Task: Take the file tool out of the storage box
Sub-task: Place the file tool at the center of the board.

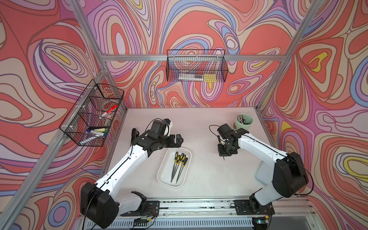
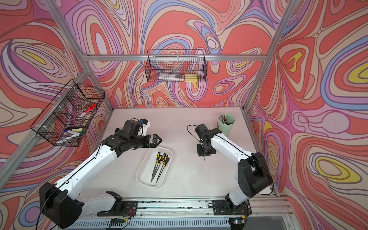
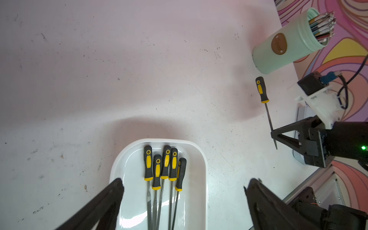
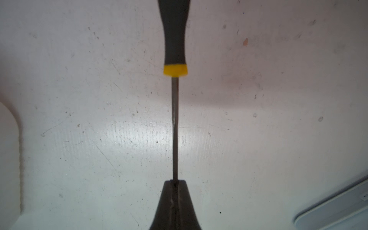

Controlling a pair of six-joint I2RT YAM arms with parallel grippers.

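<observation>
Next, my right gripper moves down and releases the file tool's thin metal body on the bare table below it, clear of the storage box.
The storage box is a shallow white tray on the table, mid-front. Several file tools with black-and-yellow handles lie side by side in it. My right gripper is shut on the thin metal shaft of another file tool. It holds this file over bare table, to the right of the box. My left gripper stands wide open above the box's far end, over the handles, with nothing between its fingers.
A mint-green cup full of pens stands at the back right. A white lid lies by the right table edge under the right arm. Two black wire baskets hang on the left and back walls.
</observation>
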